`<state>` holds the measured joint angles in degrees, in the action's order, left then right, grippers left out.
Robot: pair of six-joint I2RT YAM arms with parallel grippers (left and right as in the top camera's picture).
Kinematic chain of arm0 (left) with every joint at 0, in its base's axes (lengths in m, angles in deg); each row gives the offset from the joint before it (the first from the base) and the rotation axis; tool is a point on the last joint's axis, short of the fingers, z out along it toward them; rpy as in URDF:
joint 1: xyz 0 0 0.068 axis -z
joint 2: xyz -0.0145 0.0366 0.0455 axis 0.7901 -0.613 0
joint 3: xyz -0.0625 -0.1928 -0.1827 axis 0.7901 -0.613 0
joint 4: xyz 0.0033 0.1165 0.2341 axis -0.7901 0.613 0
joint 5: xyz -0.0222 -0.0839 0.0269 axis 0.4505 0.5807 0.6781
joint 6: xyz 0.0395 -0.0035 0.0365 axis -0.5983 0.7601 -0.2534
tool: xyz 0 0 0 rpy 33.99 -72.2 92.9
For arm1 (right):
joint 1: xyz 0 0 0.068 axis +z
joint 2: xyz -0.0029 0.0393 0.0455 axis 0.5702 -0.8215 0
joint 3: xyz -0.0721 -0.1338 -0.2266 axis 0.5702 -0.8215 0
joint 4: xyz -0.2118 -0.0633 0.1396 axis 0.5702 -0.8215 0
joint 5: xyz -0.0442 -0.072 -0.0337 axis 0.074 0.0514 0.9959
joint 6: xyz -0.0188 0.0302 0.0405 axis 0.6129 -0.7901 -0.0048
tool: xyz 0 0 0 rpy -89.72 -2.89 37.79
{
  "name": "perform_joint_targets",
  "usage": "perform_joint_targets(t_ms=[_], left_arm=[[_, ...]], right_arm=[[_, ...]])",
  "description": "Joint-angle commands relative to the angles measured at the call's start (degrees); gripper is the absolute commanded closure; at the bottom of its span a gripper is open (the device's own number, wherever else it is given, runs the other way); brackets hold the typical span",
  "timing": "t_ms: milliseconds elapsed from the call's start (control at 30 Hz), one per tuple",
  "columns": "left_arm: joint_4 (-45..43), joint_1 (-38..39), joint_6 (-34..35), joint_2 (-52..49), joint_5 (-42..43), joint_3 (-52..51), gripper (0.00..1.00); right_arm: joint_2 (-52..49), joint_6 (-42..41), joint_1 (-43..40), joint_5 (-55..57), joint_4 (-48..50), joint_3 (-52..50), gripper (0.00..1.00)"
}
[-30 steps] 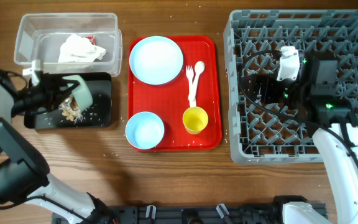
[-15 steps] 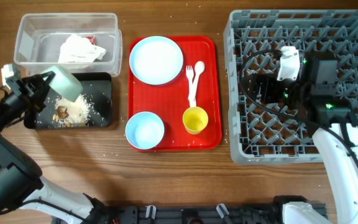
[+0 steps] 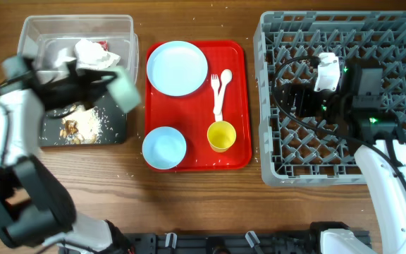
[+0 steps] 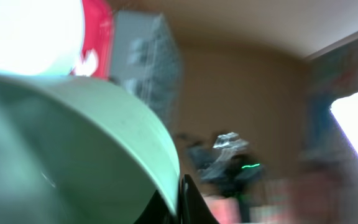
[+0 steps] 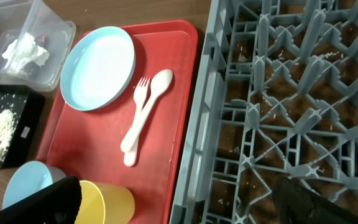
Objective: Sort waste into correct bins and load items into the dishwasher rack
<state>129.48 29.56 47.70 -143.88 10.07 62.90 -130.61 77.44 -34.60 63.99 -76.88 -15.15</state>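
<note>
My left gripper should next carry the bowl over the red serving tray's bare middle (image 3: 189, 116), lower it and release it. The scraps lie in the black tray (image 3: 115, 130).
My left gripper (image 3: 108, 86) is shut on the rim of the pale green bowl (image 3: 127, 92), held tilted above the right end of the black tray (image 3: 115, 130); the bowl fills the lower left of the left wrist view (image 4: 73, 155). Brown food scraps (image 3: 72, 127) and rice crumbs (image 3: 94, 121) lie in the black tray. The napkin (image 3: 94, 53) and red wrapper (image 3: 103, 45) lie in the clear tub (image 3: 30, 42). My right gripper (image 3: 291, 95) is open and empty over the left part of the grey rack (image 3: 344, 152).
The red serving tray (image 3: 242, 106) holds the blue plate (image 3: 177, 67), white fork and spoon (image 3: 220, 88), yellow cup (image 3: 221, 135) and blue bowl (image 3: 164, 148). The right wrist view shows the cup (image 5: 107, 202) just left of the rack wall (image 5: 197, 143).
My left arm swung the green bowl from a tipped pose over the black tray's left part up and to the right. Scraps and rice now lie in the tray. The right arm stayed still.
</note>
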Motion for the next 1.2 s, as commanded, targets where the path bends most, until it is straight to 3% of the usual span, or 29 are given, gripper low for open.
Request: perform_joint_targets(t_ms=[0, 100, 167, 300, 367, 467, 500, 567, 767, 833, 900, 1067, 1133, 1167], left_arm=[[-6.08, 20.33, 5.05, 6.47, -32.96, 0.83, 0.96], [-7.28, 39.85, 6.32, 3.72, -64.13, 0.79, 0.96], [-7.45, 49.05, 8.28, -0.24, -76.15, 0.79, 0.96], [-10.58, 55.71, 8.28, -6.62, -79.45, 0.79, 0.95], [-11.5, 55.91, 8.26, -6.86, -79.54, 0.79, 0.85], [-13.42, 55.74, 8.22, -6.38, -79.54, 1.7, 0.6], [-13.22, 55.74, 7.89, -5.62, -79.54, 2.99, 0.47], [-12.79, 55.74, 7.54, -3.98, -79.54, 5.11, 0.34], [1.22, 55.74, 3.37, 2.1, -76.63, 7.28, 0.25], [2.99, 56.17, 0.85, 1.62, -69.64, 7.1, 0.26], [2.93, 57.77, 0.92, -0.83, -69.72, 7.1, 0.26], [3.69, 58.58, 8.13, -8.0, -74.86, 7.1, 0.36], [3.58, 58.6, 8.28, -8.85, -74.84, 7.1, 0.46], [3.28, 58.64, 8.28, -8.9, -74.82, 7.1, 0.64]], right_arm=[[-0.59, -0.13, -0.13, -1.09, 0.13, 1.18, 0.0], [-0.59, -0.2, -0.13, -1.14, 0.04, 1.18, 0.0], [-0.59, -0.2, -0.13, -1.14, 0.04, 1.18, 0.0], [-0.59, -0.17, -0.13, -1.14, 0.04, 1.18, 0.0], [-0.59, -0.17, -0.13, -1.14, 0.04, 1.18, 0.0], [-0.59, -0.17, -0.13, -1.11, 0.07, 1.18, 0.0], [-0.59, -0.15, -0.13, -1.11, 0.07, 1.18, 0.0], [-0.59, -0.17, -0.13, -1.11, 0.07, 1.18, 0.0], [-0.59, -0.2, -0.13, -1.11, 0.09, 1.18, 0.0], [-0.59, -0.2, -0.13, -1.14, 0.02, 1.18, 0.0], [-0.59, -0.2, -0.13, -1.14, -0.11, 1.18, 0.0], [-0.59, -0.59, -0.13, -1.14, -0.2, 1.18, 0.0], [-0.59, -0.59, -0.13, -1.14, -0.15, 1.18, 0.0], [-0.59, -0.59, -0.13, -1.14, -0.13, 1.18, 0.0]])
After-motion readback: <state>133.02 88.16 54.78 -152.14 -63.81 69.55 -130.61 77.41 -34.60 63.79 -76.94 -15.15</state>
